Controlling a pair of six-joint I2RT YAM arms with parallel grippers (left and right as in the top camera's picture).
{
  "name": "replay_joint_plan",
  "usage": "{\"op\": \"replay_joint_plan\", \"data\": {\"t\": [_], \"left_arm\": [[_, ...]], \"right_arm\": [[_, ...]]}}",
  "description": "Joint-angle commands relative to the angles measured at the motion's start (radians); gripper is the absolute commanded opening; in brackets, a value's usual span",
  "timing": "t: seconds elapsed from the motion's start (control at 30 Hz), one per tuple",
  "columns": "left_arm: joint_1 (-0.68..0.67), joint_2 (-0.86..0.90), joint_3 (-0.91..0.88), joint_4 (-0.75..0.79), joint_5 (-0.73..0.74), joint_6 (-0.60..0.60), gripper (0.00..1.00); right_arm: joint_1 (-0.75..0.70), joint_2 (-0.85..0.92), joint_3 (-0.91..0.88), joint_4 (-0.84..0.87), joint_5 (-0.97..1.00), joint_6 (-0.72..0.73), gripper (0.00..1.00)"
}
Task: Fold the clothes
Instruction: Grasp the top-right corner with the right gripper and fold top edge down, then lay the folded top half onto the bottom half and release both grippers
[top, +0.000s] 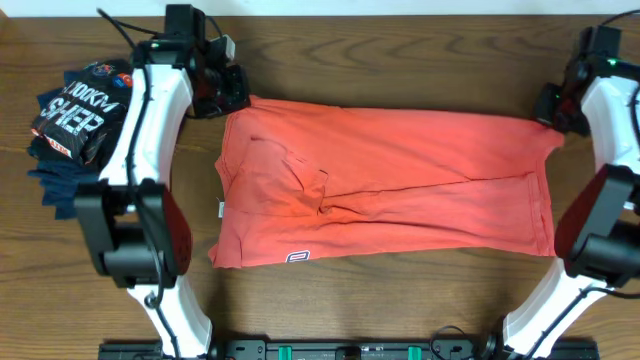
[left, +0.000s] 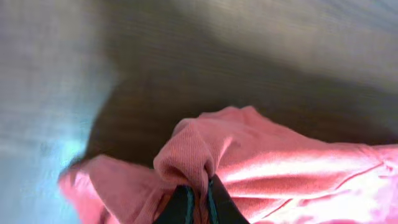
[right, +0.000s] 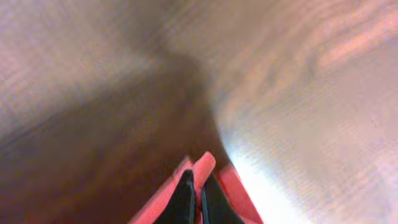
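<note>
The left gripper will next carry the far corner it is pinching back over the shirt toward the hem patch (top: 298, 256), and then it will open.
The coral-red T-shirt (top: 390, 185) lies folded lengthwise across the table, with a small white hem patch (top: 298, 256) at its front left edge. My left gripper (top: 228, 92) is shut on the shirt's far left corner; the left wrist view shows a bunched fold of red cloth (left: 193, 155) pinched between the black fingers (left: 198, 202). My right gripper (top: 556, 108) is shut on the far right corner; the right wrist view shows a thin red edge (right: 202, 167) between its fingers (right: 198, 198). Part of the white lettering is visible at the shirt's front edge.
A black shirt with white and red print (top: 82, 112) lies on a stack of navy folded garments (top: 55, 180) at the far left. The wooden table (top: 400, 300) runs bare along the front. The arm bases stand at the front left (top: 135, 240) and front right (top: 600, 240).
</note>
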Motion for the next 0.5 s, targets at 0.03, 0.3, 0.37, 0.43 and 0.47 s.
{"op": "replay_joint_plan", "data": {"t": [0.03, 0.3, 0.37, 0.43, 0.47], "left_arm": [[0.011, -0.053, 0.013, -0.127, -0.021, 0.029, 0.06], [0.008, -0.057, -0.041, -0.374, -0.021, 0.123, 0.06], [0.008, -0.057, -0.077, -0.397, -0.023, 0.144, 0.06], [0.008, -0.057, -0.117, -0.413, -0.045, 0.146, 0.05], [0.008, -0.057, -0.135, -0.419, -0.053, 0.146, 0.06]], "right_arm": [[-0.021, -0.034, -0.002, -0.134, 0.055, 0.019, 0.01], [-0.022, -0.064, -0.002, -0.348, 0.056, 0.006, 0.01], [-0.022, -0.066, -0.002, -0.378, 0.068, -0.005, 0.01], [-0.022, -0.066, -0.002, -0.402, 0.100, -0.005, 0.01], [-0.022, -0.066, -0.002, -0.410, 0.112, -0.005, 0.01]]}}
